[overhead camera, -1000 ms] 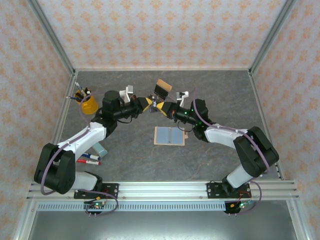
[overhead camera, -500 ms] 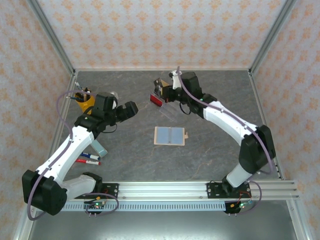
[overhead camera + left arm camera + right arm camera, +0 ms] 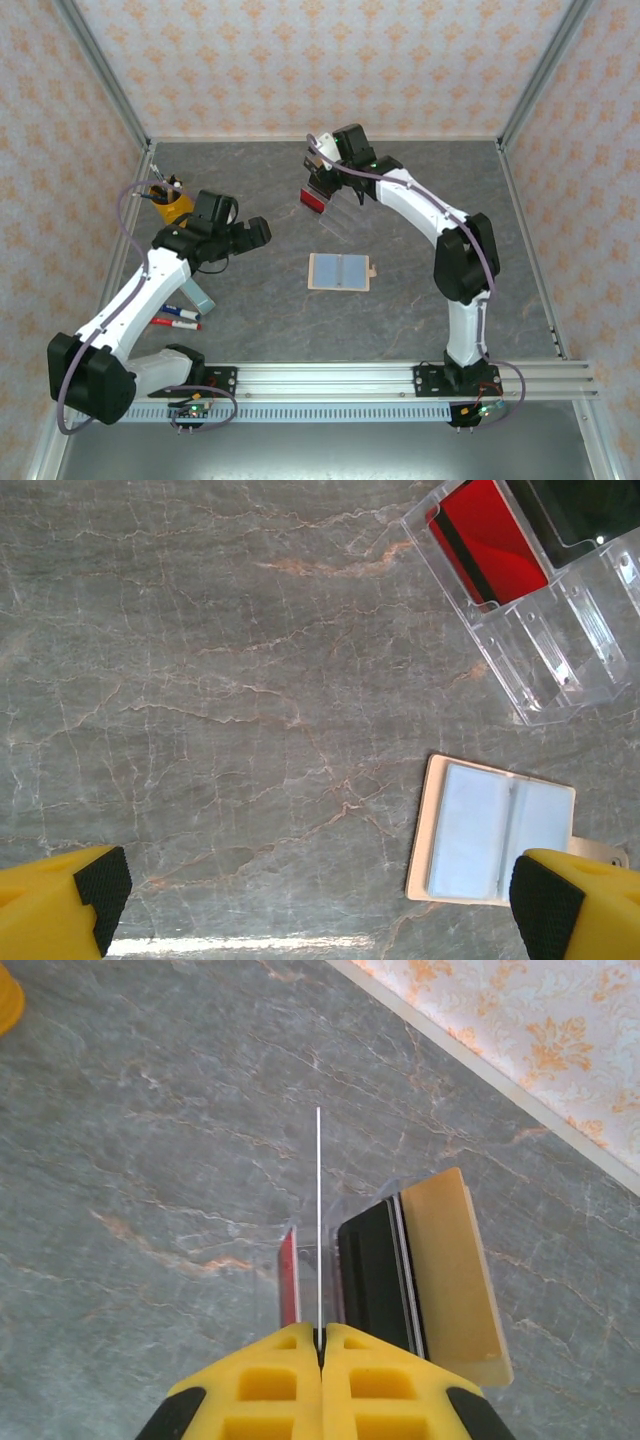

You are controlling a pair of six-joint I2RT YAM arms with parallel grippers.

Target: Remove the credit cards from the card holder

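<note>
The edge-on credit card goes down into the gap between the red and black cards next for release, since that gap lies below my right gripper.
The card holder (image 3: 340, 272) lies open and flat mid-table, grey-blue lining up, and shows again as the card holder (image 3: 490, 830) in the left wrist view. My left gripper (image 3: 256, 234) hangs open to its left, nothing between the fingertips (image 3: 95, 882). At the back, my right gripper (image 3: 324, 182) is shut on a thin credit card (image 3: 318, 1220) seen edge-on, over the clear stand (image 3: 330, 1260). It stands between a red card (image 3: 288, 1285) and a black card (image 3: 370, 1280). A tan card (image 3: 450, 1270) leans behind. The red card (image 3: 490, 540) stands in the stand (image 3: 545, 645).
A yellow cup (image 3: 176, 206) with pens stands at the back left. Markers (image 3: 178, 318) and a pale teal object (image 3: 200, 296) lie near the left arm's base. Patterned walls and metal posts close in the table (image 3: 420, 300) on three sides.
The two grippers were together mid-table; my left one opened and drew back left. My right one carried the card to the back, over the clear stand.
</note>
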